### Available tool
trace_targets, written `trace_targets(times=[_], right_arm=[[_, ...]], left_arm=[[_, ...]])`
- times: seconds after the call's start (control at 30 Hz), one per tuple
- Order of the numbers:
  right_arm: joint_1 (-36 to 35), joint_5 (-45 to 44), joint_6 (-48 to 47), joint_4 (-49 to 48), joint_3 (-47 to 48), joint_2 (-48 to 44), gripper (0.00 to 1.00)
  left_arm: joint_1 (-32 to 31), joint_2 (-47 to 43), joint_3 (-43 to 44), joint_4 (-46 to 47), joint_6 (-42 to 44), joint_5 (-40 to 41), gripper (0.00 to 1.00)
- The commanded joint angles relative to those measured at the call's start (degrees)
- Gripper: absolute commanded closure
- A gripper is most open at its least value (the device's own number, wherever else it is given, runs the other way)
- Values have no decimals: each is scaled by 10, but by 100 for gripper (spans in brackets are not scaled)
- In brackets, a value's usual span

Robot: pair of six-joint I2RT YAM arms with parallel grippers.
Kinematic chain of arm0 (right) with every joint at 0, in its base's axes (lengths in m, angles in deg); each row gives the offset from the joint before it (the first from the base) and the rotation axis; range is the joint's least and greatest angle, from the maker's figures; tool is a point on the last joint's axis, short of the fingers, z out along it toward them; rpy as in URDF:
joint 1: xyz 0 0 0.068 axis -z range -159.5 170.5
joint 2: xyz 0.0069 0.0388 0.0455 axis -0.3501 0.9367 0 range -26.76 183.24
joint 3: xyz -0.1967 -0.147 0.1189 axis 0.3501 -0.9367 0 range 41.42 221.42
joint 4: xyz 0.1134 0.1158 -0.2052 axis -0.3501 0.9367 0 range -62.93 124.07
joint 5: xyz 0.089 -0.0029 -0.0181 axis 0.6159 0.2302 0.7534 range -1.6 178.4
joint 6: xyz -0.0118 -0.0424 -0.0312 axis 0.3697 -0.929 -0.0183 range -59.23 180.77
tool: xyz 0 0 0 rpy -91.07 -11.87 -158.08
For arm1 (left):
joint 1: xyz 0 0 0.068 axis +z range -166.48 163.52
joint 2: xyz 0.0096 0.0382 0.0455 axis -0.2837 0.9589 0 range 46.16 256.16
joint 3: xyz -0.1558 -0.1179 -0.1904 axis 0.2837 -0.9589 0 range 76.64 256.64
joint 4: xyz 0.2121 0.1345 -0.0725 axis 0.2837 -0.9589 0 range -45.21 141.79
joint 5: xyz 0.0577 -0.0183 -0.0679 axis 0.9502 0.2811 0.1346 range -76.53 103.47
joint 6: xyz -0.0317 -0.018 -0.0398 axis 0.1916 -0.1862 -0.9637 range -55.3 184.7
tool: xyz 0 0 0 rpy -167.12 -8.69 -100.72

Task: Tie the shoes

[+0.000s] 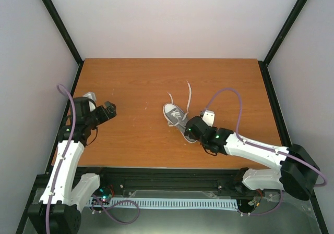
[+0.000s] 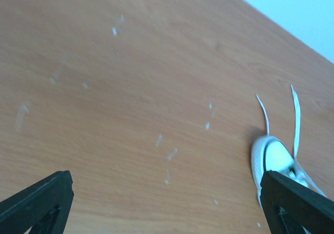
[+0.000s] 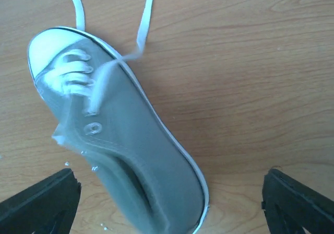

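The robot's right gripper needs to move outward from the shoe's heel and down over the lace's far end (image 1: pixel 189 88), because the longer white lace trails loose beyond the shoe.
The grey sneaker (image 1: pixel 175 114) with white toe cap lies in the middle of the wooden table, toe to the far left, its two white laces (image 1: pixel 188 96) trailing loose toward the back. In the right wrist view the sneaker (image 3: pixel 125 150) lies between the wide-open fingers; the laces (image 3: pixel 143 25) are untied. My right gripper (image 1: pixel 194 128) hovers over the heel, open and empty. My left gripper (image 1: pixel 107 110) is open and empty at the left, well apart from the shoe. In the left wrist view the toe cap (image 2: pixel 271 156) shows at the right.
The wooden table (image 1: pixel 135 83) is enclosed by white walls with black frame posts (image 1: pixel 57 20). Small white scuff marks (image 2: pixel 167 153) dot the wood. The table's front edge runs just past the arm bases.
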Motion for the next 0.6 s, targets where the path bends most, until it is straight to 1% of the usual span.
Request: trace_targets(times=[0.0, 0.03, 0.13, 0.2, 0.23, 0.3, 0.33, 0.4, 0.47, 0.57], right_arm=[[4, -11, -63, 27, 5, -54, 1], [20, 8, -91, 28, 12, -59, 0], [119, 128, -158, 30, 39, -47, 0], [189, 230, -204, 13, 56, -16, 0], [212, 255, -222, 14, 73, 10, 0], [244, 290, -252, 30, 122, 77, 1], [257, 304, -264, 38, 160, 114, 2], [279, 323, -269, 38, 211, 178, 3], [294, 328, -277, 28, 264, 236, 7], [301, 308, -297, 36, 358, 329, 12]], left_arm=[[-31, 9, -66, 56, -96, -86, 1], [-51, 12, -77, 65, -106, -84, 1], [-119, 46, -92, 80, -132, -68, 1], [-164, 76, -93, 92, -146, -63, 1], [-181, 92, -93, 104, -152, -64, 1], [-207, 122, -95, 138, -167, -78, 1], [-215, 136, -96, 153, -174, -88, 1], [-228, 160, -93, 174, -185, -102, 2], [-240, 176, -80, 179, -187, -102, 1], [-246, 191, -61, 169, -176, -93, 1]])
